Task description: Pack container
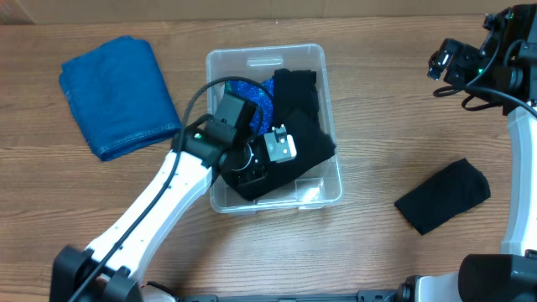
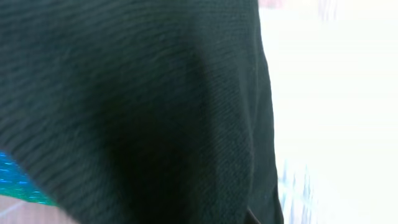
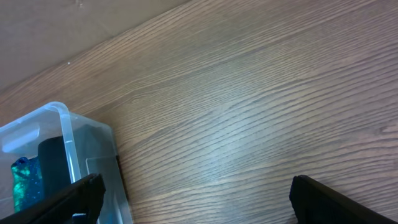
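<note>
My right gripper moves back and down next onto the folded black cloth's far end [image 1: 471,178], which lies below it toward my base, still outside the container [image 1: 329,117].
The clear container [image 1: 329,117] stands mid-table. A black cloth [image 1: 304,113] lies in it over a sparkly blue-green cloth [image 1: 252,91]. My left gripper [image 1: 250,166] is holding another black cloth above the container. In the left wrist view the black cloth [image 2: 137,106] fills the frame and hides the fingers, and a strip of blue-green cloth [image 2: 15,180] shows at the lower left. My right gripper [image 1: 445,60] is at the far right, open and empty over bare wood [image 3: 199,199]. The container's corner [image 3: 68,134] shows at its left.
A folded blue cloth [image 1: 117,96] lies on the table left of the container. A folded black cloth [image 1: 443,195] lies at the right, nearer the front. The left arm [image 1: 159,205] crosses the front left of the table.
</note>
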Robot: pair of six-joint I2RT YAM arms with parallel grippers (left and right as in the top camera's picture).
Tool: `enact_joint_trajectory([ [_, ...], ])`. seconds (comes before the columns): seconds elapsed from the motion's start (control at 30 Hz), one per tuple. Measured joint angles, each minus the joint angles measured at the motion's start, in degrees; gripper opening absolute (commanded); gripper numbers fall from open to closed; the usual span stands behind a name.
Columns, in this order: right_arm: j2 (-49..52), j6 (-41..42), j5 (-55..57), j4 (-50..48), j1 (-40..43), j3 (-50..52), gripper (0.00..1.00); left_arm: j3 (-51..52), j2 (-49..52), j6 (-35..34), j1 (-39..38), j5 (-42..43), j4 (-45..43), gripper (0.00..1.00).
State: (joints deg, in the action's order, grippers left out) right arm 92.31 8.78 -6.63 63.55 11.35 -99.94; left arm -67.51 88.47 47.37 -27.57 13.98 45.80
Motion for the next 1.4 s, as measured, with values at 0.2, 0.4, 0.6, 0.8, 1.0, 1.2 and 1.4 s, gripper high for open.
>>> enact_joint_trajectory([
  [0.2, 0.0, 0.0, 0.02, -0.13, 0.0, 0.0, 1.0, -0.44, 6.51, 2.69, -0.2, -1.2, 4.04, 0.64],
  [0.4, 0.0, -0.02, 0.02, -0.07, 0.0, 0.04, 1.0, -3.56, 7.56, -7.13, -0.09, -11.65, -12.02, 1.0],
  [0.6, 0.0, 1.2, 2.12, 2.29, 0.02, 0.07, 1.0, -14.75, 7.41, -23.89, 0.0, -19.37, -7.5, 1.0],
  [0.8, -0.11, 18.47, 3.98, 10.8, 21.03, 3.58, 1.0, -20.41, -1.95, -53.79, 17.33, -16.2, 7.48, 1.0],
  [1.0, -0.15, 18.03, -4.35, 3.52, 37.2, 27.71, 1.0, -20.7, -5.7, -59.69, 41.77, -0.83, 9.49, 1.0],
  [1.2, -0.2, 16.74, -11.15, -17.66, 37.79, 50.82, 1.0, -20.72, -5.7, -59.65, 42.58, 1.92, 9.51, 1.0],
  [1.4, -1.81, 15.63, -16.13, -31.98, 36.68, 56.89, 0.5, -20.72, -5.7, -59.65, 42.58, 2.16, 9.6, 1.0],
])
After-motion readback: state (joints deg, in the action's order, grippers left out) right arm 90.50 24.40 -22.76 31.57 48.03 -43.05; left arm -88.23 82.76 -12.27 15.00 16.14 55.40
